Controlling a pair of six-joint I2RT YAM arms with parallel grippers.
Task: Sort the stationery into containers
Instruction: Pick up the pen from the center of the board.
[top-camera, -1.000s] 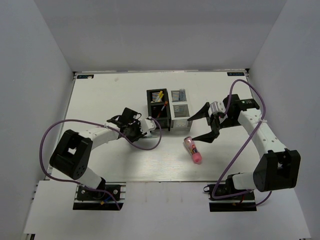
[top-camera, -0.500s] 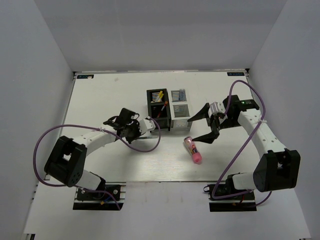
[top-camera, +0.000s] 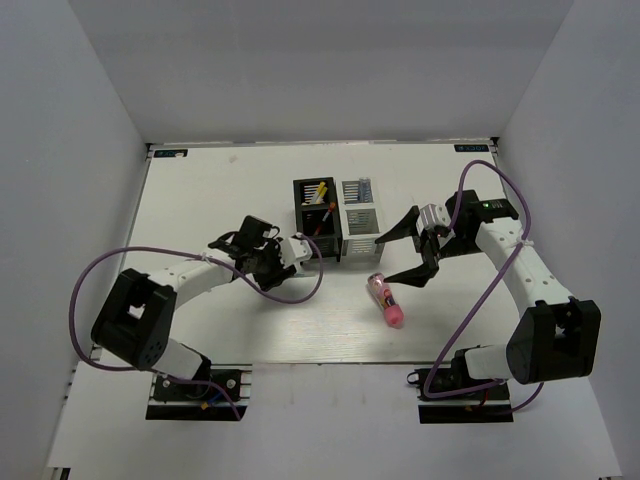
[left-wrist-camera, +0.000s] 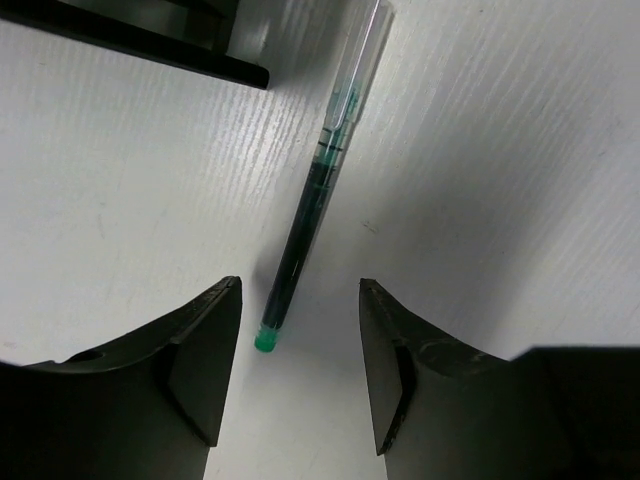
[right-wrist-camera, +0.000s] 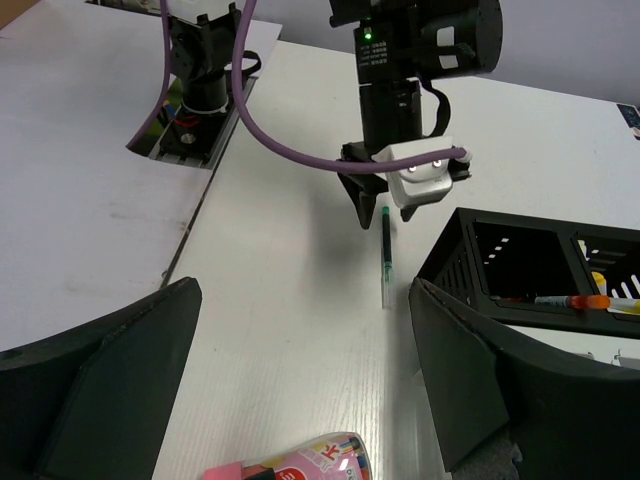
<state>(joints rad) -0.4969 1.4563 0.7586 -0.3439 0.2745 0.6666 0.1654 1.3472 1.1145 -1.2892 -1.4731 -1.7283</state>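
I will next bring my left gripper down to the dark body of the pen, right beside its green end (left-wrist-camera: 282, 288).
A dark slim pen (left-wrist-camera: 312, 195) with a green end lies flat on the white table, just off the corner of a black bin (left-wrist-camera: 150, 45). My left gripper (left-wrist-camera: 300, 360) is open, low over the pen's green end, with a jaw on each side and not touching it. The right wrist view shows the same pen (right-wrist-camera: 385, 255) under the left gripper (right-wrist-camera: 372, 212). My right gripper (top-camera: 405, 252) is open wide and empty, above a stubby pink tube (top-camera: 386, 300) that lies in front of the bins. The tube also shows in the right wrist view (right-wrist-camera: 300, 465).
The block of four bins (top-camera: 335, 218) stands mid-table, black on the left, white on the right. The back black bin holds yellow-tipped sticks (top-camera: 318, 190), the front black bin a red pen (right-wrist-camera: 575, 298). A purple cable (top-camera: 295, 295) loops through the air along the left arm to its gripper.
The left arm's elbow has shifted slightly while its gripper stays by the bins. The right arm and the pink tube have not moved.
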